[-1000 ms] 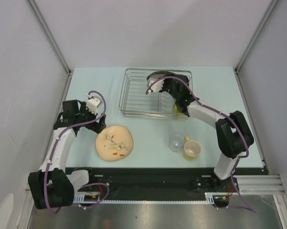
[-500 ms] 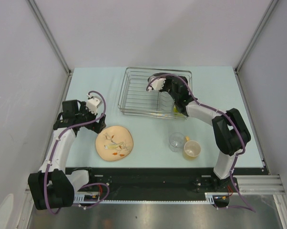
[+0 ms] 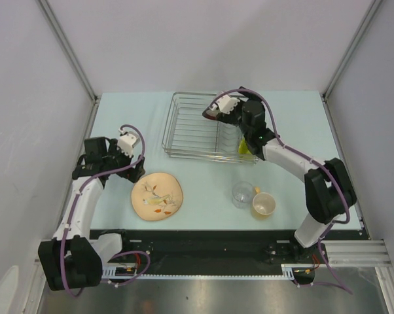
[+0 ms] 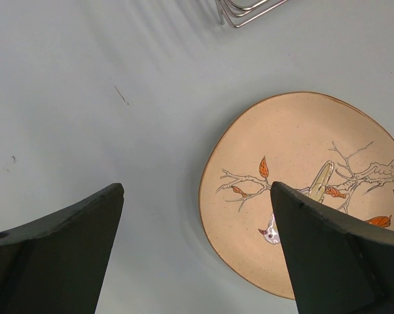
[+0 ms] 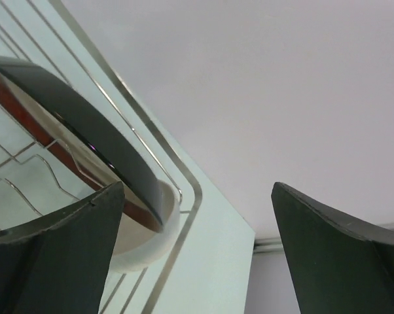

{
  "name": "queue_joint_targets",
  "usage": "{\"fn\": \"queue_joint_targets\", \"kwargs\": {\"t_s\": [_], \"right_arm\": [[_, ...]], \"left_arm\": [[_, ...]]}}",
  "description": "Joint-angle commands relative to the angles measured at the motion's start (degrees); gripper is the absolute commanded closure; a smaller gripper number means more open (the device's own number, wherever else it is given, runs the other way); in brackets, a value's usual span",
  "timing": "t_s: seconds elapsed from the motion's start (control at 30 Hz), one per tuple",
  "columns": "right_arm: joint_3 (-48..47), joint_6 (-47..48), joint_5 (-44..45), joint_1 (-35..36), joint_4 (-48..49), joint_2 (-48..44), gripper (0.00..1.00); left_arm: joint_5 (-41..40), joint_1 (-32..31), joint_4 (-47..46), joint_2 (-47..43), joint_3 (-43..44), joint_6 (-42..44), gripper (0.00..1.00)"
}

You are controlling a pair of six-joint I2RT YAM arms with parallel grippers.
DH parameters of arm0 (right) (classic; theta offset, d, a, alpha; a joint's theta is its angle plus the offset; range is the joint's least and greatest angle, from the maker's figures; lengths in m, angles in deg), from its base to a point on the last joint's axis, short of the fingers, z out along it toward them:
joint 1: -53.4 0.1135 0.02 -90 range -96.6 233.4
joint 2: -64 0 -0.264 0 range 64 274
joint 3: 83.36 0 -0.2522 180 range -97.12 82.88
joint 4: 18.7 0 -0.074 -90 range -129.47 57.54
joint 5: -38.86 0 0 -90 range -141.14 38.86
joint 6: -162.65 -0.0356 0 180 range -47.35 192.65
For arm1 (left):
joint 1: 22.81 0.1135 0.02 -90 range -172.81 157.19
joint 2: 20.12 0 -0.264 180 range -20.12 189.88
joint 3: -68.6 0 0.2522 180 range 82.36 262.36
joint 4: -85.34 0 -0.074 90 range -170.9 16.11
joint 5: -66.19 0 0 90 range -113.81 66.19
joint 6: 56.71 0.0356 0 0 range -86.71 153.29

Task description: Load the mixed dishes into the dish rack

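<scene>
Back, down and to the left in the top view I will bring my right gripper onto the leaf-pattern plate's rim facing the glass, as this plate lies unracked.
The dish rack stands at the back middle of the table. My right gripper hovers open over its right part. In the right wrist view the dark-red-rimmed plate stands on edge among the rack's wires, leaning against the white bowl, and the open gripper holds nothing. The leaf-pattern plate lies flat on the table. My left gripper hangs open just left of it, with the plate partly under the right finger in the left wrist view.
A clear glass and a yellowish handled cup stand side by side on the table, in front of the rack's right end. One rack corner shows at the top of the left wrist view.
My right gripper has opened and let go of the dark-red-rimmed plate, which now stands in the rack, and the arm has drawn up and to the right. The left arm has not moved.
</scene>
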Motion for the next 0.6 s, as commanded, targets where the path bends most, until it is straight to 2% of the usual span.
{"fn": "queue_joint_targets", "kwargs": {"t_s": [0.0, 0.17, 0.27, 0.3, 0.37, 0.4, 0.47, 0.57], "right_arm": [[-1.1, -7.0, 4.5, 3.8, -1.6, -10.3, 0.00], [-1.9, -17.3, 12.3, 8.5, -11.8, -17.5, 0.00], [-2.6, -24.6, 15.2, 14.7, -21.3, -22.2, 0.00], [-3.7, -31.0, 13.9, 17.4, -28.7, -23.8, 0.00], [-5.1, -39.7, 1.5, 18.0, -36.0, -27.7, 0.00], [-5.8, -48.0, -2.9, 18.0, -40.8, -28.6, 0.00], [-5.8, -55.0, -15.3, 16.2, -44.5, -29.6, 0.00], [-5.0, -66.3, -22.0, 16.1, -49.8, -28.1, 0.00]], "left_arm": [[0.9, 0.7, 0.8, -2.3, 2.9, -0.8, 0.00], [0.9, 0.9, 2.0, -3.3, 3.8, -0.6, 0.00], [0.3, 1.6, 3.9, -4.5, 4.5, 1.2, 0.00], [0.2, 2.4, 4.6, -4.8, 4.6, 3.1, 0.00], [-0.1, 3.9, 6.8, -5.5, 4.8, 5.3, 0.00], [0.2, 6.1, 7.7, -5.7, 4.9, 7.9, 0.00], [1.5, 8.8, 11.6, -5.8, 5.3, 11.0, 0.00], [2.1, 14.1, 16.7, -6.7, 4.5, 18.6, 0.00]]}}
